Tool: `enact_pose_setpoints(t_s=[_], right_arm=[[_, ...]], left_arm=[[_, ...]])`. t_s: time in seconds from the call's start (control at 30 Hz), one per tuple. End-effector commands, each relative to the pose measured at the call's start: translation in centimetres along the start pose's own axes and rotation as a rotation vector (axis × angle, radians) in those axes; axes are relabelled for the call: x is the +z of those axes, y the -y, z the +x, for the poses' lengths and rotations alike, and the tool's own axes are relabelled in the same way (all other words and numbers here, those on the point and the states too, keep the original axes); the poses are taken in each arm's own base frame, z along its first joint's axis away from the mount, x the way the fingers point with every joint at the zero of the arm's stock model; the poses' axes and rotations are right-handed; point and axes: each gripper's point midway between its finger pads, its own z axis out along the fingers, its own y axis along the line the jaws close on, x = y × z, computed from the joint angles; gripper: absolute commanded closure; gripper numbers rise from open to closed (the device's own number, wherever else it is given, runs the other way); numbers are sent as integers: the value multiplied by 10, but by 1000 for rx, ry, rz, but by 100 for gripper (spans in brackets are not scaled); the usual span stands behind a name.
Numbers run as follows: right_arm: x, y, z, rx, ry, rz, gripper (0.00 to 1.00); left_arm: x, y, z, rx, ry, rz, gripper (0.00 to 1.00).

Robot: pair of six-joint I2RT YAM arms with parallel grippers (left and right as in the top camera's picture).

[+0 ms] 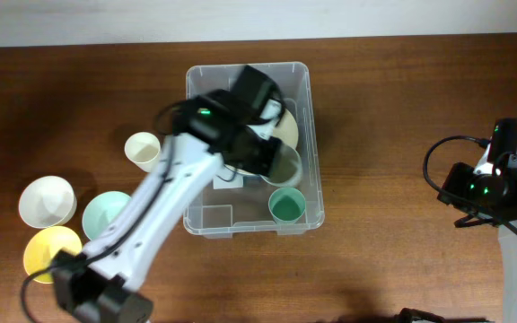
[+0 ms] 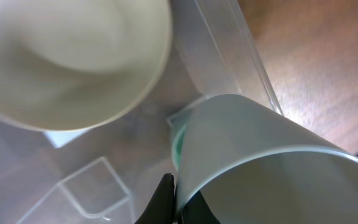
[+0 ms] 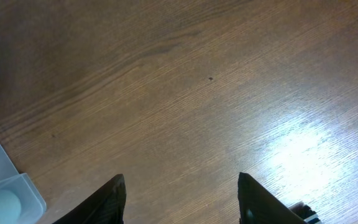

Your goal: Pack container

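Note:
Next, my left gripper will carry the pale grey cup back over the dark green cup's opening [image 1: 287, 206] [image 2: 178, 147] and lower to release it inside, since the dark green cup stands empty.
The clear plastic container [image 1: 313, 108] stands mid-table with a white label [image 1: 218, 216] on its base. Inside it are a cream bowl [image 1: 285, 127] and a dark green cup [image 1: 287, 205]. My left gripper [image 1: 260, 161] reaches into the container and is shut on the rim of a pale grey cup [image 1: 283, 165], held tilted by the right wall. In the left wrist view the fingers [image 2: 176, 200] pinch that cup's wall [image 2: 260, 162], with the cream bowl [image 2: 73, 56] behind. My right gripper [image 3: 180, 180] is open and empty over bare wood.
Left of the container stand a cream cup [image 1: 142, 148], a white bowl [image 1: 47, 200], a mint bowl [image 1: 106, 215] and a yellow bowl [image 1: 50, 251]. The right arm [image 1: 496, 188] is at the table's right edge. A container corner [image 3: 2, 186] shows in the right wrist view.

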Motion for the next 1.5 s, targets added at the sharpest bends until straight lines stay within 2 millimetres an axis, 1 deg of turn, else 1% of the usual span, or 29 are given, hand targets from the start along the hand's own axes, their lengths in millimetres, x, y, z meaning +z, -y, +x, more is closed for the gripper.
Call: enact_pose_setpoints(t_s=[0.0, 0.1, 0.17, 0.23, 0.3, 0.33, 0.4, 0.73, 0.8, 0.83, 0.87, 0.9, 0.93, 0.97, 1.0, 1.03, 1.07, 1.1, 1.13, 1.2, 1.27, 1.3, 1.33, 1.37, 1.4, 1.47], right_arm=[[0, 2, 1, 9, -1, 1, 47], [0, 2, 1, 9, -1, 1, 47], [0, 2, 1, 9, -1, 1, 47], [0, 2, 1, 9, -2, 1, 47], [0, 2, 1, 9, -2, 1, 47], [0, 2, 1, 9, -2, 1, 47], [0, 2, 1, 9, -2, 1, 47], [0, 2, 1, 9, -2, 1, 47], [0, 2, 1, 9, -3, 1, 47], [0, 2, 1, 9, -3, 1, 47], [0, 2, 1, 9, -3, 1, 47], [0, 2, 2, 9, -3, 1, 46], [0, 2, 2, 9, -5, 1, 47], [0, 2, 2, 9, -5, 1, 47], [0, 2, 2, 9, -5, 1, 47], [0, 2, 2, 9, -5, 1, 47], [0, 2, 2, 9, -5, 2, 46], [0, 2, 2, 9, -5, 2, 47], [0, 2, 2, 8, -6, 2, 47], [0, 2, 2, 8, -6, 2, 47], [0, 2, 2, 9, -5, 1, 47], [0, 2, 2, 9, -5, 1, 47], [0, 2, 2, 9, -5, 1, 47], [0, 2, 2, 9, -5, 1, 47], [0, 2, 2, 9, -5, 2, 46], [0, 2, 2, 8, -6, 2, 46]], left_arm=[[21, 22, 12, 39, -80, 45, 99], [28, 28, 23, 53, -131, 41, 99], [30, 28, 26, 53, -146, 38, 100], [30, 28, 27, 52, -151, 37, 100], [30, 27, 29, 52, -155, 36, 97], [30, 27, 29, 51, -157, 35, 94], [30, 27, 29, 51, -157, 35, 91], [30, 22, 28, 53, -153, 9, 89], [24, 1, 23, 50, -129, -98, 90], [15, -14, 17, 36, -104, -156, 90], [4, -28, 10, 17, -77, -199, 90], [-22, -55, -3, -32, -20, -270, 86], [-42, -77, -11, -77, 27, -319, 67], [-64, -104, -19, -138, 80, -365, 48], [-79, -123, -23, -186, 117, -388, 43], [-92, -143, -26, -237, 151, -405, 42], [-101, -164, -27, -289, 176, -423, 41], [-110, -188, -25, -348, 195, -445, 37], [-114, -204, -21, -386, 202, -459, 36], [-119, -247, -6, -501, 191, -467, 35], [-111, -283, 12, -619, 159, -413, 35], [-107, -291, 16, -645, 148, -395, 35], [-97, -304, 24, -692, 122, -363, 35], [-80, -317, 33, -736, 75, -325, 35], [-70, -322, 38, -751, 42, -316, 35], [-42, -330, 51, -772, -54, -292, 35]])
